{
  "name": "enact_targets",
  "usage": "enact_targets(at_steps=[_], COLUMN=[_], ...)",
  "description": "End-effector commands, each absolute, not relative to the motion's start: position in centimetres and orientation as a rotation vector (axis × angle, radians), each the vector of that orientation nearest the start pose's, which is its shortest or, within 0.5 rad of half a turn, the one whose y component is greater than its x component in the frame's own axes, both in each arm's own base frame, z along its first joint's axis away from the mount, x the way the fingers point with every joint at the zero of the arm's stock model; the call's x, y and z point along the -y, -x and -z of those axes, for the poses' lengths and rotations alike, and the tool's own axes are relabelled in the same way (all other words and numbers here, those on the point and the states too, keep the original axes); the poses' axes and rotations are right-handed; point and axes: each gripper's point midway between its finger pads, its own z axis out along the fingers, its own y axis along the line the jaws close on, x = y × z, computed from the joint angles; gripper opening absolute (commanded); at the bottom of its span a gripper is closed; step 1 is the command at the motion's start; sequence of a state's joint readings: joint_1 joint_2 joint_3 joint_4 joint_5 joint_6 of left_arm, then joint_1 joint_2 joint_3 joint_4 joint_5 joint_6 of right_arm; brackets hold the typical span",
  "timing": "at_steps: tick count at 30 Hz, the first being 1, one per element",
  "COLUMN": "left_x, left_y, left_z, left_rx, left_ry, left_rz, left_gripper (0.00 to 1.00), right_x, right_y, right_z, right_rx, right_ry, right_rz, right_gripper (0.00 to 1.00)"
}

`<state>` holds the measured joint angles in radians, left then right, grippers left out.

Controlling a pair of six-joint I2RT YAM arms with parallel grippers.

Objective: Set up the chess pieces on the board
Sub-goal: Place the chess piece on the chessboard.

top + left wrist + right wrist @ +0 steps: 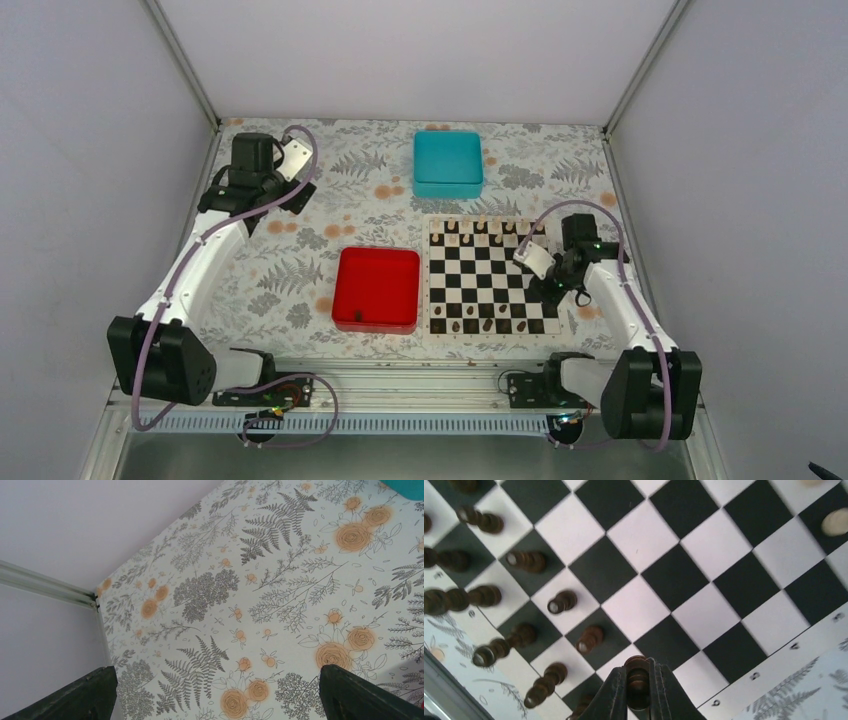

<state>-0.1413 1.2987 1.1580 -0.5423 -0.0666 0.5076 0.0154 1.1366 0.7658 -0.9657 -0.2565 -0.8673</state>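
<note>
My right gripper moves down and slightly back next and releases its dark piece on the empty white square beside short dark pieces.
The board (480,272) lies right of centre, with several dark chess pieces (470,325) standing along its near rows. My right gripper (548,292) hovers over the board's near right part. In the right wrist view the right gripper (638,666) is shut on one dark chess piece (637,676), held just above the board (644,560). More dark pieces (561,601) stand on squares to its left. My left gripper (298,193) is at the far left of the table. In its wrist view the left gripper (217,674) is open, with only the patterned cloth between its fingers.
A red tray (376,262) sits left of the board, with one small dark piece (357,315) near its front edge. A teal box (447,162) stands behind. Pale pieces (480,228) line the board's far rows; two pale pieces show in the right wrist view.
</note>
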Motion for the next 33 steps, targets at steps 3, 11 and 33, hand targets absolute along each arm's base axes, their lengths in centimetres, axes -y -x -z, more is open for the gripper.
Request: enact_targets(at_steps=[3, 11, 33], left_x=[4.6, 4.8, 4.9], left_y=[-38.0, -37.8, -37.9], left_z=[-24.7, -24.8, -24.2], left_rx=[-2.130, -2.126, -2.139], left_ry=[-0.671, -0.680, -0.689], left_rz=[-0.233, -0.219, -0.214], left_gripper=[1.00, 1.00, 1.00], right_x=[-3.6, -3.1, -2.5], right_y=[-19.6, -19.3, -18.7], right_z=[-6.3, -4.2, -2.6], right_rx=[-2.547, -2.605, -2.642], right_ry=[1.334, 1.349, 1.369], right_rz=[-0.177, -0.186, -0.163], right_gripper=[0.04, 0.04, 0.04])
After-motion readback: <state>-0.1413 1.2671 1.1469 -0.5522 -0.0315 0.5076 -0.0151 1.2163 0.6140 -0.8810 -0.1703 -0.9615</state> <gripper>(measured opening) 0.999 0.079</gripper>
